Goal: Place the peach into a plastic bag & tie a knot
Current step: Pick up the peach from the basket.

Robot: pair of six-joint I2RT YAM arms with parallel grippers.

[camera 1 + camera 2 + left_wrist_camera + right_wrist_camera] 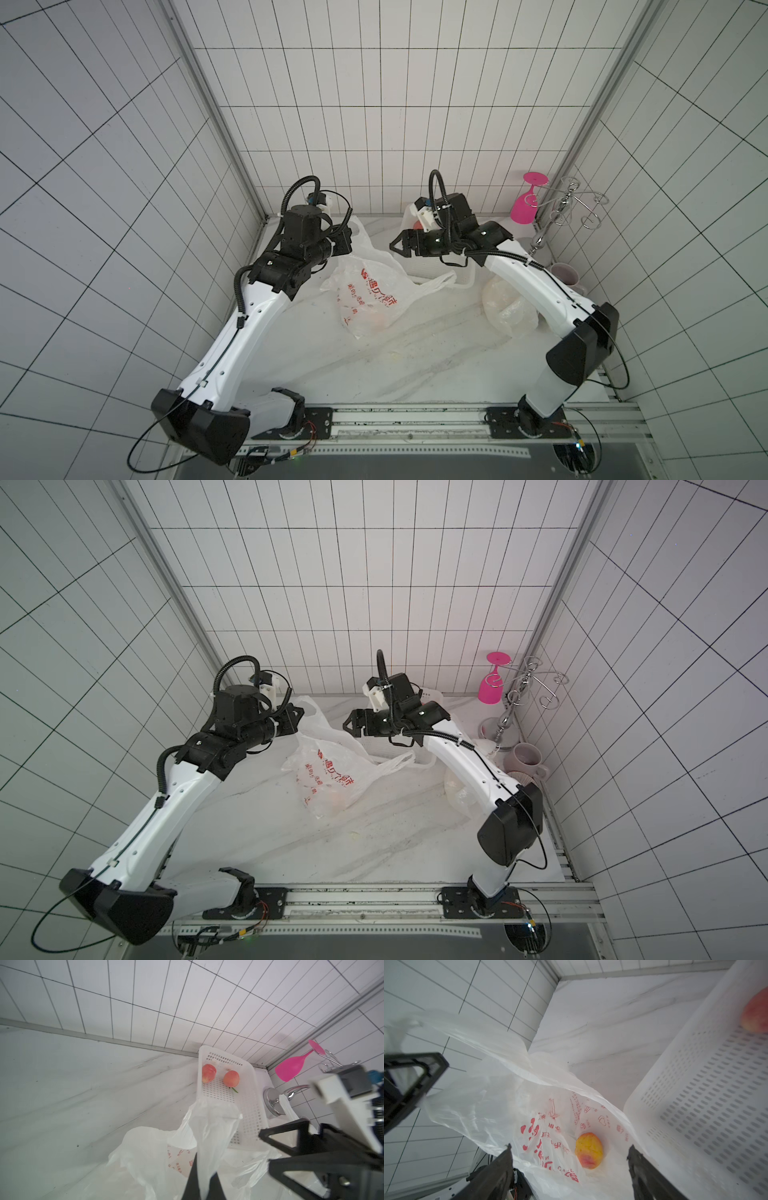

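I will move my right gripper outward and down next, with its open fingers going around the peach by the basket's side (417, 225) (756, 1012), because that peach is farther out and lower than the gripper.
A white plastic bag (365, 291) (328, 771) with red print lies mid-table, its mouth held up. My left gripper (347, 241) (204, 1167) is shut on one bag handle (209, 1136), lifting it at the bag's far left. A yellow-red peach (588, 1153) rests inside the bag, faintly visible through the plastic in a top view (378, 324). My right gripper (395, 245) (570, 1146) hovers open just above the bag mouth, with nothing between its fingers. The other handle (440, 280) lies loose over the basket's front rim, toward the right arm.
A white perforated basket (249, 1105) (695, 1105) holding two more peaches (208, 1073) (231, 1078) stands at the back, beside the bag. A pink glass (524, 208) hangs on a chrome rack (577, 203) at the back right. A mug (567, 276) and a crumpled clear bag (509, 307) sit nearby.
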